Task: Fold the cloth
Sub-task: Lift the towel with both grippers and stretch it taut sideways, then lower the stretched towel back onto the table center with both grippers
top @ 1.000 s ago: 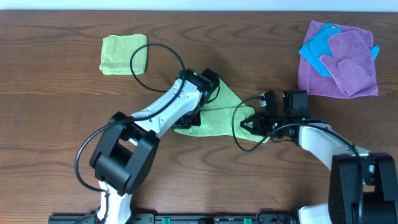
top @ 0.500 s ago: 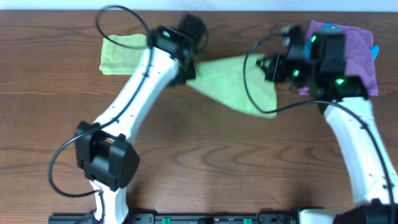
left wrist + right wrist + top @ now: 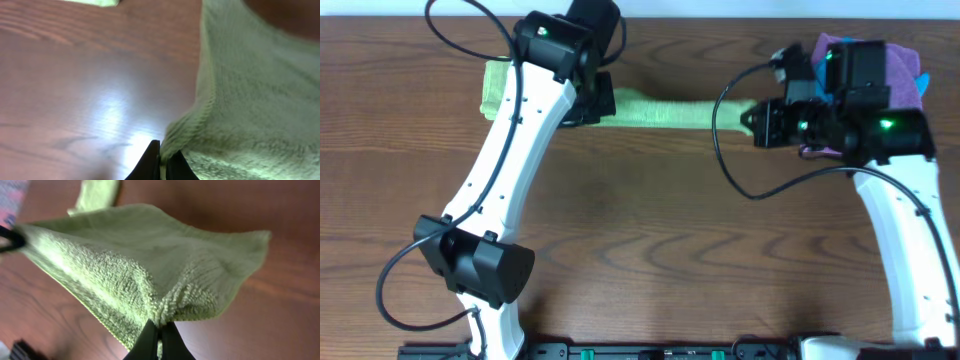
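The bare tabletop lies below my right gripper and back from it, so the gripper will next go down and back toward the base and release the cloth's end.
The yellow-green cloth (image 3: 665,109) hangs stretched in a narrow band between my two grippers, lifted above the far part of the table. My left gripper (image 3: 601,106) is shut on its left end; in the left wrist view the cloth (image 3: 250,95) fills the right side, pinched between the dark fingertips (image 3: 150,162). My right gripper (image 3: 756,120) is shut on the right end; in the right wrist view the cloth (image 3: 150,260) spreads out from the fingertips (image 3: 148,340) toward the other arm.
A paler green folded wad (image 3: 498,85) lies at the far left, partly under my left arm. A purple cloth (image 3: 900,62) with a blue item (image 3: 921,82) sits at the far right, behind my right arm. Black cables loop off both wrists.
Both arms have risen and moved toward the far edge, drawing apart. The cloth went from lying crumpled on the table to a taut strip held in the air.
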`<state>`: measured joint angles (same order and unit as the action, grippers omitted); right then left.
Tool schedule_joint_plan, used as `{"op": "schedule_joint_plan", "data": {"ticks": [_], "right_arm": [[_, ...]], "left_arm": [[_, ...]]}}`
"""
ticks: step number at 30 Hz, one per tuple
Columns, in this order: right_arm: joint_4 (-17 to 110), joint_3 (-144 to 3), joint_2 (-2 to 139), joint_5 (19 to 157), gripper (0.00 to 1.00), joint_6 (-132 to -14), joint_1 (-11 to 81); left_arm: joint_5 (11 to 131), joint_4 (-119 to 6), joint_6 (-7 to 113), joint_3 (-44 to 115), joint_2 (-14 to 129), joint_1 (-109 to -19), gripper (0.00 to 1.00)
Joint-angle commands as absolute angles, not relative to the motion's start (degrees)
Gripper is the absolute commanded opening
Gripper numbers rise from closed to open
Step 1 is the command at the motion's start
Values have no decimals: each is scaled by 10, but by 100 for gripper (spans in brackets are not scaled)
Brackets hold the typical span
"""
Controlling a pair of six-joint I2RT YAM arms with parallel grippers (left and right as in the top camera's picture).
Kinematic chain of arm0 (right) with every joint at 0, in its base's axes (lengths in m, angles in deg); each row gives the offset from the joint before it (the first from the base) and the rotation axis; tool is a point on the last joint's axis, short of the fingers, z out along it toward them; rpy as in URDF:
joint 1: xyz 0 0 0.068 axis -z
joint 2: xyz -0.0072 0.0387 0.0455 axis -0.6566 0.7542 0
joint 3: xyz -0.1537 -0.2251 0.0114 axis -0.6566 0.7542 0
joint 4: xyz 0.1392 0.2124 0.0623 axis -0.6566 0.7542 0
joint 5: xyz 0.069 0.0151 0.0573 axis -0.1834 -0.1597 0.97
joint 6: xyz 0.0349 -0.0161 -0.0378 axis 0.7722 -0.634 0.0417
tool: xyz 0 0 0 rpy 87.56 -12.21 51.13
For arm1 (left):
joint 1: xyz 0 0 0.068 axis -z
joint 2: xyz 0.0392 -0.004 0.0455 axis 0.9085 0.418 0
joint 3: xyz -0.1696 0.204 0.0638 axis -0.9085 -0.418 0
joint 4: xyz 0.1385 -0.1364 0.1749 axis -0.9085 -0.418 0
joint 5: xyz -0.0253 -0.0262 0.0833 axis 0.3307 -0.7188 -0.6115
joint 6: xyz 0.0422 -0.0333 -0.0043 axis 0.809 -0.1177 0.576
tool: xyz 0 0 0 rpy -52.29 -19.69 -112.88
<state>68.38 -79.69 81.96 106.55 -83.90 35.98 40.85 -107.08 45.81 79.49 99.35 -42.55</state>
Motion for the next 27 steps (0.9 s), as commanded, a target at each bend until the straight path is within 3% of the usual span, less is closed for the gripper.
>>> {"op": "schedule_joint_plan", "data": {"ticks": [1,7,20,24,27], "right_arm": [[669,-736,809,1000,2,-867,364],[623,-632,789,997,1,-895,373],[735,-522,788,979,2,-880,315],[756,-490,788,944,2,-829,308],[764,-490,787,826,3,-740,308]], "left_arm": [[337,-1085,475,744,993,-433,6],[350,-1005,473,615,993,-424,6],[384,-1052,468,576,991,-340,6],[383,-1045,463,552,991,-306,6],[387,-1019,450,526,991,-287,6]]}}
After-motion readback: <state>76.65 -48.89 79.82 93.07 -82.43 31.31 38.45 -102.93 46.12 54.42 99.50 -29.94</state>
